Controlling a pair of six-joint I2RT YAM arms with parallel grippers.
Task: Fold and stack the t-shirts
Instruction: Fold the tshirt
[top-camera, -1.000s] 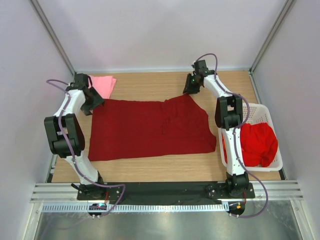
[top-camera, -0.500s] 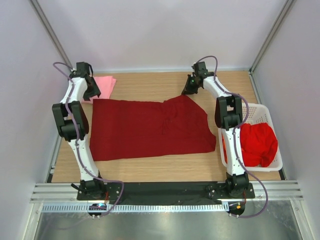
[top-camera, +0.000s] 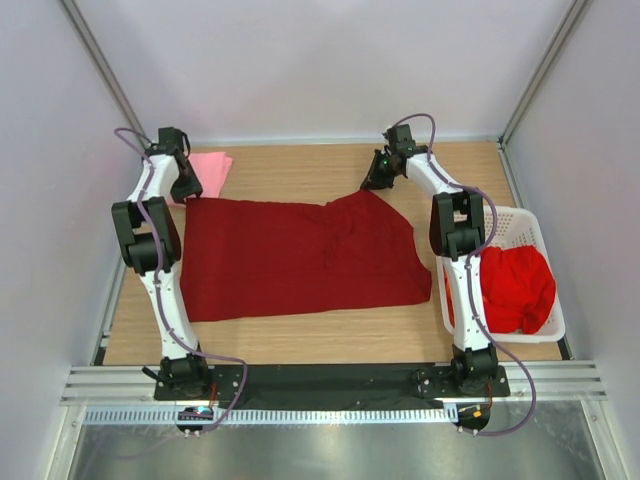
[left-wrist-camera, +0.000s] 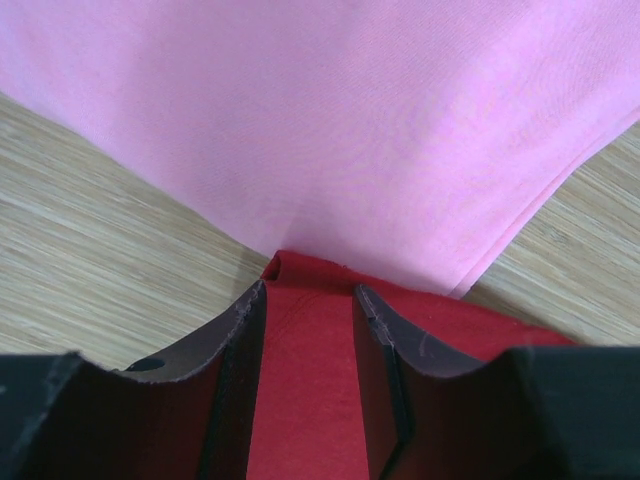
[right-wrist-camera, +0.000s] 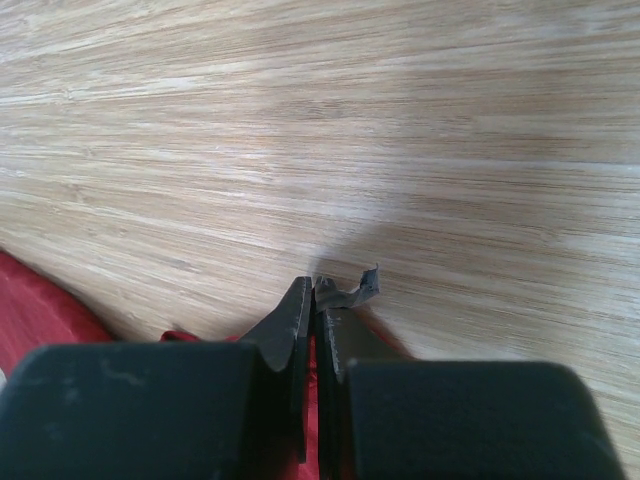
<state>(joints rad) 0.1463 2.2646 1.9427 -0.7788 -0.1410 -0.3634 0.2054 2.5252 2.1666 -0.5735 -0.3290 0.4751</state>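
Note:
The shirt's far side isn't folded in yet, so my right gripper needs to lift its pinched corner back toward the basket next and release it over the shirt's edge by the basket.
The dark red t-shirt lies spread flat across the table. My left gripper is at its far left corner, next to the folded light pink t-shirt. In the left wrist view the left gripper is open, with the dark red cloth lying between the jaws and the pink shirt just beyond. My right gripper is shut on the shirt's far right corner. In the right wrist view the right gripper pinches a thin fold of the red cloth. The bright red t-shirt lies bunched in the basket. The orange t-shirt is out of view.
A white slotted basket stands at the right edge of the table beside the right arm. Bare wooden table shows behind the dark red shirt and along its near side. Enclosure walls surround the table.
My left arm has shifted slightly farther back at the shirt's far left corner beside the pink shirt. The right arm and the dark red shirt have barely moved.

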